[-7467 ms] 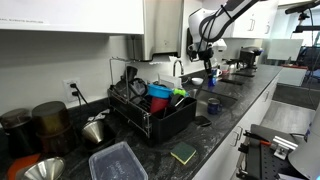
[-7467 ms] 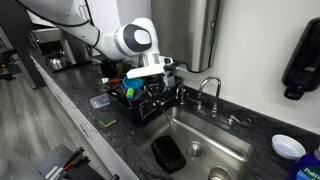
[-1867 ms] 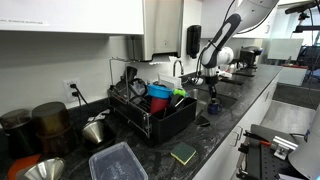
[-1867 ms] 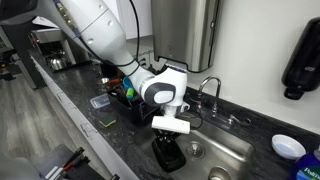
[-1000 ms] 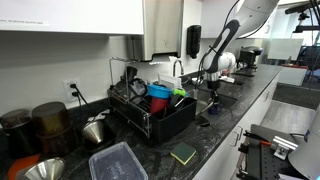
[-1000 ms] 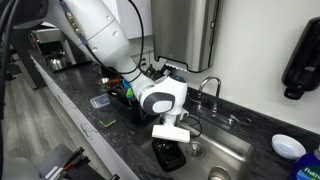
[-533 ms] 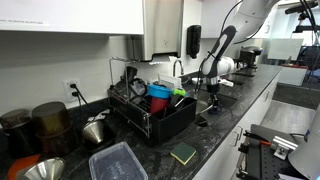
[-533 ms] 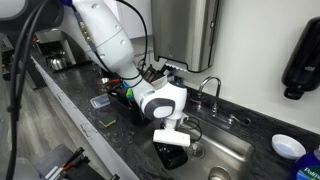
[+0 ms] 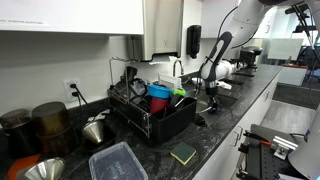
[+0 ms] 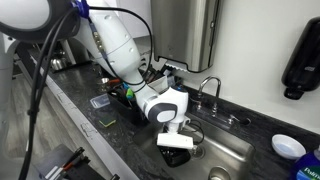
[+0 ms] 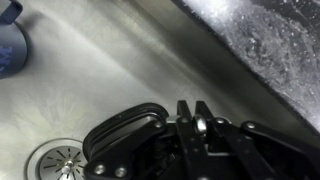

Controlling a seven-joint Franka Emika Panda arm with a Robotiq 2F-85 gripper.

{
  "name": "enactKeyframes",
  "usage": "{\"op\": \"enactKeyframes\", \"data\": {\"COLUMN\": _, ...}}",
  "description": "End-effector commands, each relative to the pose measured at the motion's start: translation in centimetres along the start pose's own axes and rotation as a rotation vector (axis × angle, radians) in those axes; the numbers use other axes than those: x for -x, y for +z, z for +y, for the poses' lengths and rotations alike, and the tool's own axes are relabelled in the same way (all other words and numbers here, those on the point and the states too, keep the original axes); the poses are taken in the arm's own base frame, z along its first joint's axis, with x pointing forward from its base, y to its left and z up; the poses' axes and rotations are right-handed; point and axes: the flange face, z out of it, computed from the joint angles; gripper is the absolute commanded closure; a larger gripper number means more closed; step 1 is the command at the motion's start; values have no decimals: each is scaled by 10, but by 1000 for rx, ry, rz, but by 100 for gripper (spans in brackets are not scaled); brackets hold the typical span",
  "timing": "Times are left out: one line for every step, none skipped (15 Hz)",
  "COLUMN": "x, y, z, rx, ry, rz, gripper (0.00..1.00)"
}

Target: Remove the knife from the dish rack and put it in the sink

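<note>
I need to lower my gripper a little next, toward the sink's bare steel bottom (image 11: 145, 82) beside the drain, and let go of the silver knife, because that spot is clear of the blue item.
My gripper (image 10: 176, 148) is down inside the steel sink (image 10: 232, 150), just over its bare steel floor. In the wrist view the gripper (image 11: 195, 112) has its two fingers close together on a silver knife, whose rounded end sticks out to the left, looking dark; the rest is hidden. In an exterior view the gripper (image 9: 208, 96) hangs to the right of the black dish rack (image 9: 150, 118), which holds blue and red cups. The rack also shows in the other exterior view (image 10: 128, 98), behind the arm.
The drain (image 11: 48, 162) lies at the lower left of the wrist view, and a blue item (image 11: 8, 48) at the top left. The faucet (image 10: 210, 90) stands behind the sink. A sponge (image 9: 183, 153) and a plastic container (image 9: 115, 162) lie on the dark counter.
The gripper has come down from above the sink into the basin and shifted slightly away from the rack. Its fingers have stayed together.
</note>
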Motion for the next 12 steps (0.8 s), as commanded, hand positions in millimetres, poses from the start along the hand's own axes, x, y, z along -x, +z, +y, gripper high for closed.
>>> {"op": "enactKeyframes", "data": {"x": -2, "y": 4, "z": 7, "rx": 19, "ry": -7, "rz": 1, "gripper": 97}}
{"op": "enactKeyframes", "data": {"x": -3, "y": 4, "z": 8, "rx": 21, "ry": -8, "rz": 2, "gripper": 97}}
{"op": "enactKeyframes", "data": {"x": -4, "y": 5, "z": 9, "rx": 24, "ry": -8, "rz": 1, "gripper": 97}}
{"op": "enactKeyframes", "data": {"x": -5, "y": 6, "z": 10, "rx": 27, "ry": -9, "rz": 1, "gripper": 97}}
{"op": "enactKeyframes", "data": {"x": -6, "y": 6, "z": 10, "rx": 29, "ry": -9, "rz": 1, "gripper": 97}}
{"op": "enactKeyframes", "data": {"x": -6, "y": 7, "z": 11, "rx": 31, "ry": -8, "rz": 2, "gripper": 97}}
{"op": "enactKeyframes", "data": {"x": -7, "y": 7, "z": 12, "rx": 32, "ry": -8, "rz": 1, "gripper": 97}}
{"op": "enactKeyframes", "data": {"x": -8, "y": 7, "z": 13, "rx": 34, "ry": -7, "rz": 1, "gripper": 97}}
{"op": "enactKeyframes", "data": {"x": -9, "y": 7, "z": 14, "rx": 36, "ry": -6, "rz": 3, "gripper": 97}}
{"op": "enactKeyframes", "data": {"x": -10, "y": 7, "z": 15, "rx": 39, "ry": -5, "rz": 4, "gripper": 97}}
{"op": "enactKeyframes", "data": {"x": -11, "y": 8, "z": 16, "rx": 41, "ry": -4, "rz": 5, "gripper": 97}}
{"op": "enactKeyframes", "data": {"x": -13, "y": 9, "z": 17, "rx": 43, "ry": -1, "rz": 5, "gripper": 97}}
